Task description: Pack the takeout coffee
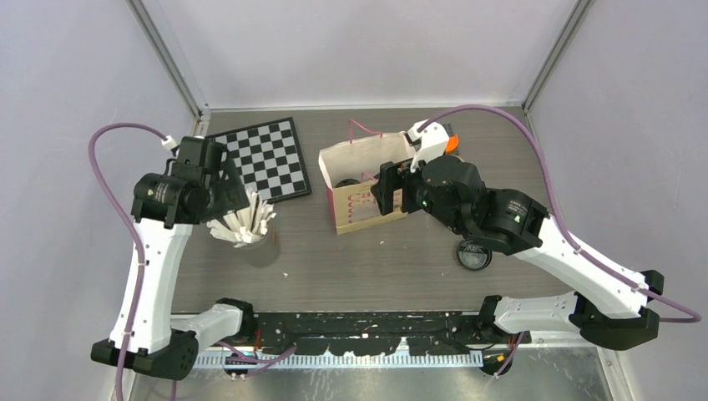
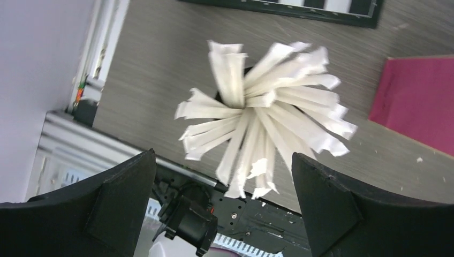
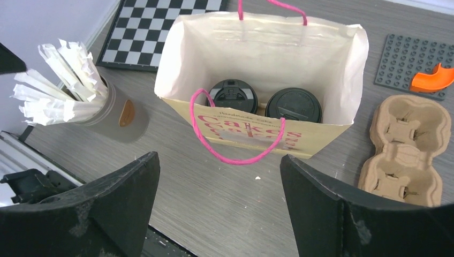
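Note:
The thin white stick on the bundle's near side (image 1: 240, 239) (image 2: 234, 181) has the end that fans out the farthest. My left gripper needs to go down and back next and turn so its fingers are on both sides of the stick.
Two takeout coffee cups with round black lids, one on the left (image 3: 232, 96) and one on the right (image 3: 293, 104), stand side by side inside an open cream paper bag (image 3: 267, 53) with pink handles. My right gripper (image 3: 218, 171) hovers open over the table just in front of the bag, holding nothing. From above, the right gripper (image 1: 382, 190) is at the bag's (image 1: 355, 159) right part. Over the grey cup of white sticks (image 2: 262, 107), my left gripper (image 2: 222, 160) is open and empty. The top view shows this left gripper (image 1: 236, 203) beside those sticks (image 1: 244, 224).
A brown moulded cup carrier (image 3: 407, 150) lies right of the bag, with a grey studded plate (image 3: 415, 53) and orange piece (image 3: 436, 80) behind it. A checkerboard (image 1: 267, 159) lies at the back left. A round black lid-like object (image 1: 473, 253) lies under the right arm.

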